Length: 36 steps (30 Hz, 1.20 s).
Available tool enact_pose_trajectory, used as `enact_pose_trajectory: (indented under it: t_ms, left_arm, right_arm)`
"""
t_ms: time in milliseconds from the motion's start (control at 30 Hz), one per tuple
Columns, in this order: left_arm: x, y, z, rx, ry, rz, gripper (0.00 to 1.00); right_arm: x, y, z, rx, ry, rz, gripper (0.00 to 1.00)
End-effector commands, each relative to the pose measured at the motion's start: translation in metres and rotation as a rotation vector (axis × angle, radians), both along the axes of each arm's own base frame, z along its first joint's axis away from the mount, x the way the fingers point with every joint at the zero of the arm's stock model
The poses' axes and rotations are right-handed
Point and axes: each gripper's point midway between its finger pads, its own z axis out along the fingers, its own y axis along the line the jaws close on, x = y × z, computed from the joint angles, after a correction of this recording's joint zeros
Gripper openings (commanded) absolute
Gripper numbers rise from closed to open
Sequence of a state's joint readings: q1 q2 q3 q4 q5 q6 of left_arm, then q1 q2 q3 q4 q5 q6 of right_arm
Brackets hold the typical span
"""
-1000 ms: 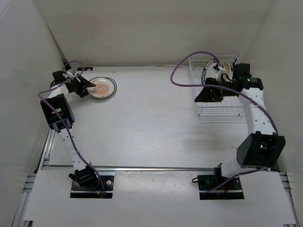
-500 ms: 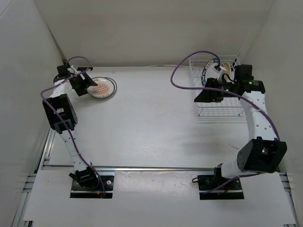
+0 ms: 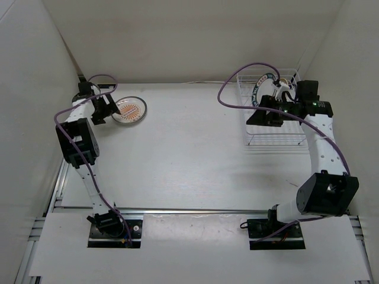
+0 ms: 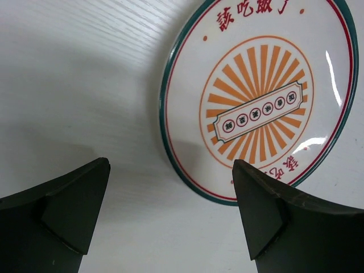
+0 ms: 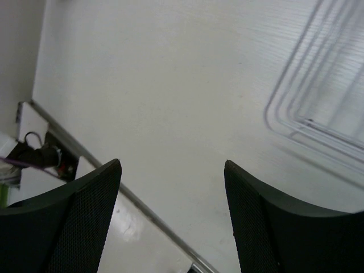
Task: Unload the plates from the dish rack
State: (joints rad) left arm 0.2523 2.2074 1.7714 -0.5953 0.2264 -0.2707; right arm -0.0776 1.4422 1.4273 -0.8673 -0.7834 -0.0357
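Observation:
The robot's right gripper will next move outward and turn so that its fingers straddle the rim of the blue-green rimmed plate, which stands upright at the back of the rack.
A white plate with an orange sunburst and green rim lies flat on the table at the far left; it also shows in the left wrist view. My left gripper is open and empty, just left of that plate's rim. The white wire dish rack stands at the far right with a blue-green rimmed plate and tan plates upright at its back. My right gripper is open and empty, above the rack's left side. A corner of the rack's wire shows in the right wrist view.
White walls enclose the table on the left, back and right. A metal rail runs along the near edge, also in the right wrist view. Purple cables loop above both arms.
My left gripper has barely moved and is still at the left rim of the sunburst plate. My right gripper has shifted a little right and back, over the rack.

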Motion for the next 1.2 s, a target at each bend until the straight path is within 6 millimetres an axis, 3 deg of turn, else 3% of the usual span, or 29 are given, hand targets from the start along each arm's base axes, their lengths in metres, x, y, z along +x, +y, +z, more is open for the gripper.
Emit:
enact_pose_trajectory:
  t_ms: [0, 67, 100, 167, 200, 267, 333, 400, 433, 500, 533, 600, 633, 767, 933, 1033, 1167]
  left_arm:
    - [-0.002, 0.019, 0.061, 0.125, -0.099, 0.028, 1.00]
    - [-0.004, 0.020, 0.069, 0.135, -0.110, 0.034, 1.00]
    - [-0.005, 0.021, 0.084, 0.148, -0.138, 0.029, 1.00]
    - [-0.011, 0.010, 0.094, 0.110, -0.156, -0.003, 1.00]
    - [-0.013, 0.004, 0.118, 0.099, -0.209, -0.022, 1.00]
    - [-0.020, -0.023, 0.141, 0.018, -0.275, -0.141, 1.00]
    - [-0.041, -0.055, 0.175, -0.088, -0.352, -0.263, 1.00]
    - [-0.063, -0.077, 0.181, -0.167, -0.368, -0.341, 1.00]
    - [-0.080, -0.097, 0.204, -0.237, -0.421, -0.421, 1.00]
    - [-0.102, -0.114, 0.204, -0.311, -0.421, -0.475, 1.00]
    - [-0.115, -0.119, 0.219, -0.303, -0.461, -0.506, 1.00]
    - [-0.127, -0.129, 0.225, -0.271, -0.490, -0.553, 1.00]
    - [-0.137, -0.128, 0.232, -0.233, -0.514, -0.552, 1.00]
    - [-0.158, -0.126, 0.240, -0.160, -0.541, -0.538, 1.00]
    - [-0.179, -0.133, 0.237, -0.153, -0.540, -0.576, 1.00]
    - [-0.184, -0.139, 0.239, -0.180, -0.549, -0.618, 1.00]
    - [-0.183, -0.142, 0.236, -0.195, -0.546, -0.646, 1.00]
  right_arm:
    - [0.038, -0.031, 0.000, -0.150, -0.061, -0.179, 0.77]
    - [0.056, -0.045, -0.001, -0.203, -0.059, -0.256, 0.77]
    - [0.065, -0.052, -0.001, -0.225, -0.065, -0.291, 0.77]
    - [0.087, -0.071, -0.009, -0.302, -0.058, -0.373, 0.77]
    - [0.102, -0.077, -0.005, -0.324, -0.072, -0.397, 0.77]
    - [0.120, -0.086, 0.000, -0.357, -0.103, -0.425, 0.77]
    - [0.142, -0.091, 0.007, -0.391, -0.142, -0.445, 0.77]
    - [0.162, -0.099, 0.010, -0.444, -0.171, -0.464, 0.77]
    - [0.169, -0.099, 0.011, -0.471, -0.191, -0.470, 0.77]
    - [0.183, -0.111, 0.003, -0.525, -0.191, -0.503, 0.77]
    - [0.193, -0.108, 0.012, -0.533, -0.231, -0.500, 0.77]
    - [0.204, -0.113, 0.001, -0.562, -0.221, -0.504, 0.77]
    - [0.213, -0.116, 0.008, -0.570, -0.250, -0.512, 0.77]
    - [0.236, -0.122, -0.013, -0.606, -0.240, -0.513, 0.77]
    - [0.265, -0.137, -0.022, -0.681, -0.280, -0.536, 0.77]
    - [0.278, -0.141, -0.047, -0.711, -0.261, -0.524, 0.77]
    - [0.292, -0.142, -0.050, -0.715, -0.284, -0.524, 0.71]
